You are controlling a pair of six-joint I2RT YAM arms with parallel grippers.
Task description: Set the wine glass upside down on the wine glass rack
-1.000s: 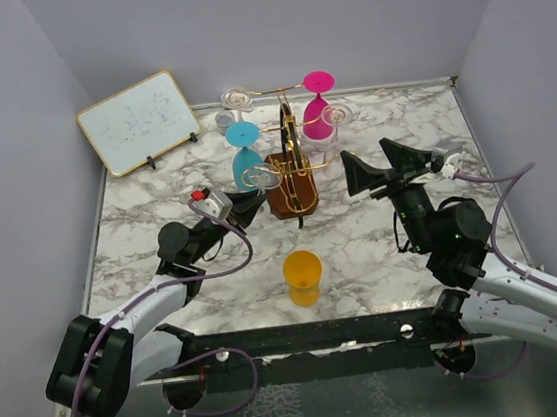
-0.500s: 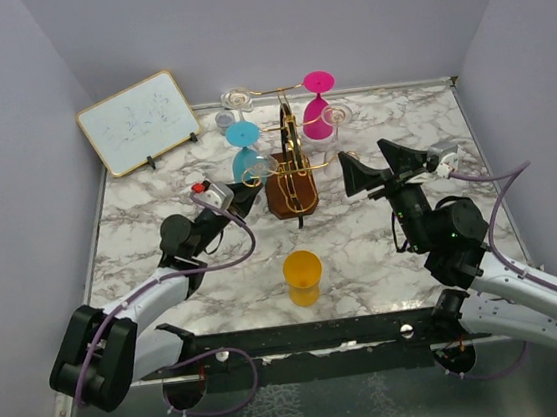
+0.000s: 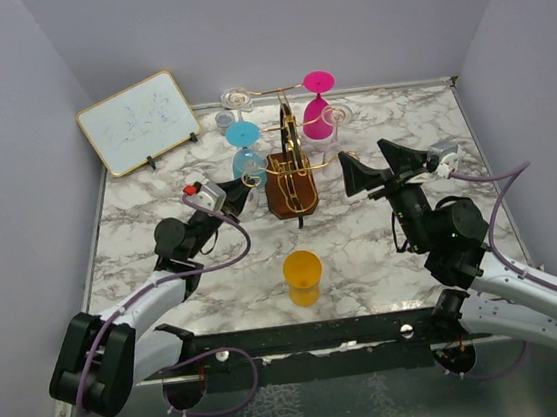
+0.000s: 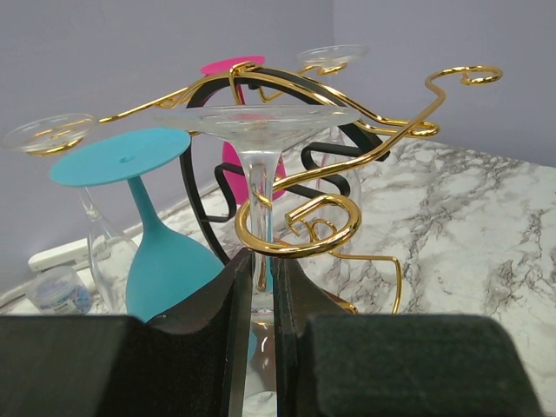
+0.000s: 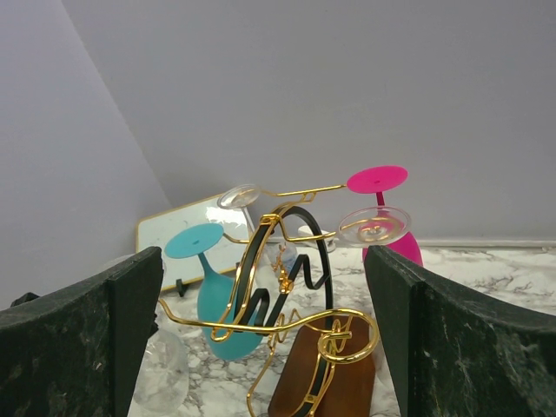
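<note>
Next, my left gripper lowers the glass and moves back, bringing the glass's foot onto the gold scroll.
A clear wine glass (image 4: 261, 130) hangs upside down, its foot on top and its stem threaded through a curled gold scroll (image 4: 300, 233) of the wine glass rack (image 3: 292, 189). My left gripper (image 4: 258, 265) is shut on the stem just below that scroll. In the top view the left gripper (image 3: 241, 196) sits at the rack's left side. The glass's bowl (image 5: 161, 373) shows low on the left in the right wrist view. My right gripper (image 3: 366, 160) stands open to the right of the rack, facing it, with nothing between its fingers.
A turquoise glass (image 3: 245, 150), a pink glass (image 3: 318, 113) and two more clear glasses (image 3: 237, 99) hang on other arms of the rack. An orange cup (image 3: 302, 276) stands near the front. A whiteboard (image 3: 138, 122) leans at the back left, with a small jar (image 3: 225, 120) beside it.
My left gripper has shifted slightly to the left and back, with the clear glass still in its grip. The right arm has barely moved.
</note>
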